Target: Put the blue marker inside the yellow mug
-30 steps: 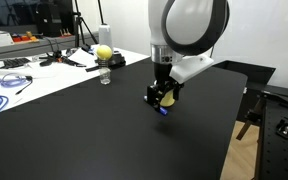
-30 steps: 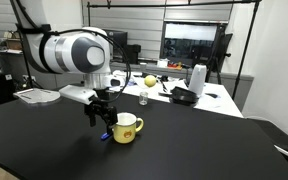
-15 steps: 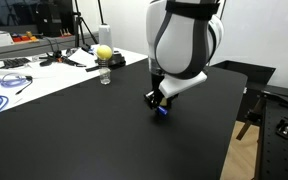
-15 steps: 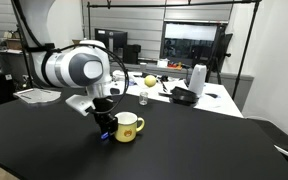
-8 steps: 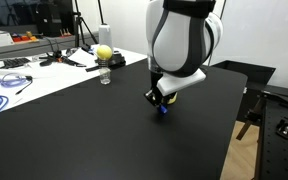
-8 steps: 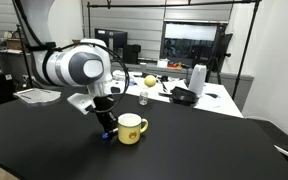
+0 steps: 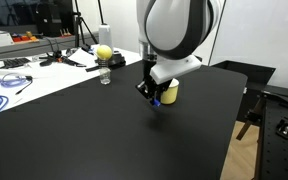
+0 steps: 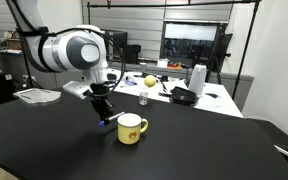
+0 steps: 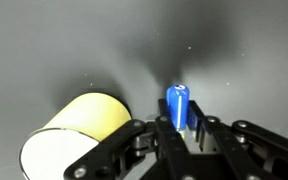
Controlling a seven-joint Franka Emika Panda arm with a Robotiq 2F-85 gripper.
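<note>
The marker's tip now hangs below the mug's rim, so my gripper will next rise, tilt over the yellow mug's open top and lower to release the blue marker inside.
My gripper is shut on the blue marker, which sticks out from between the fingers toward the black table. In both exterior views the gripper hangs a little above the table with the blue marker held roughly level in its fingers. The yellow mug stands upright on the table just beside the gripper, its whitish inside open to the top. In the wrist view the yellow mug lies left of the marker. In an exterior view the yellow mug shows partly behind the gripper.
At the back of the black table stands a small clear jar. A yellow ball, cables and clutter lie on the white bench beyond. A white bottle stands on a desk in the other view.
The gripper has shut on the blue marker and lifted it off the table, rising beside the mug. The mug has been nudged a little to the right in exterior view 2.
</note>
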